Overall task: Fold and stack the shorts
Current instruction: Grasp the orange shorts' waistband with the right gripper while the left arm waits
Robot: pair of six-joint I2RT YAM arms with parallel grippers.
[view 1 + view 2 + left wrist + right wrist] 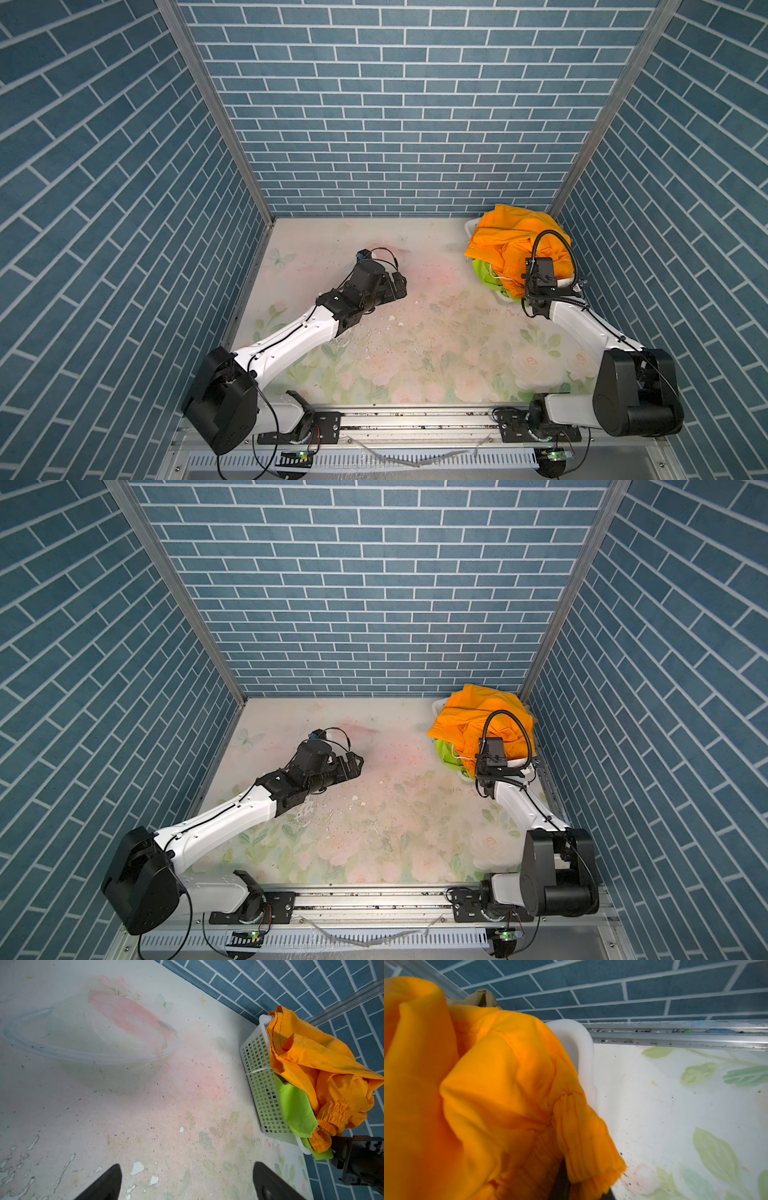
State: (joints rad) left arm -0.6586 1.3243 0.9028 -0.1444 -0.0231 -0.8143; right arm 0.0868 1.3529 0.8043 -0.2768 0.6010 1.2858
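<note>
My right gripper pushes outward with the basket toward the table's far corner next, then releases the orange elastic waistband. The basket is still short of the walls.
The orange shorts lie heaped over a white perforated basket at the back right corner. The lime green shorts hang out of the basket beneath them. A tan fold peeks out behind the orange cloth. My right gripper is at the basket's near end, shut on the orange elastic waistband. My left gripper hovers open over the bare table left of the middle, nothing between its fingers.
The basket rim stands close to the right wall's metal rail and the back brick wall. The floral table surface has chipped white spots and dark specks. Both arm bases sit on the front rail.
</note>
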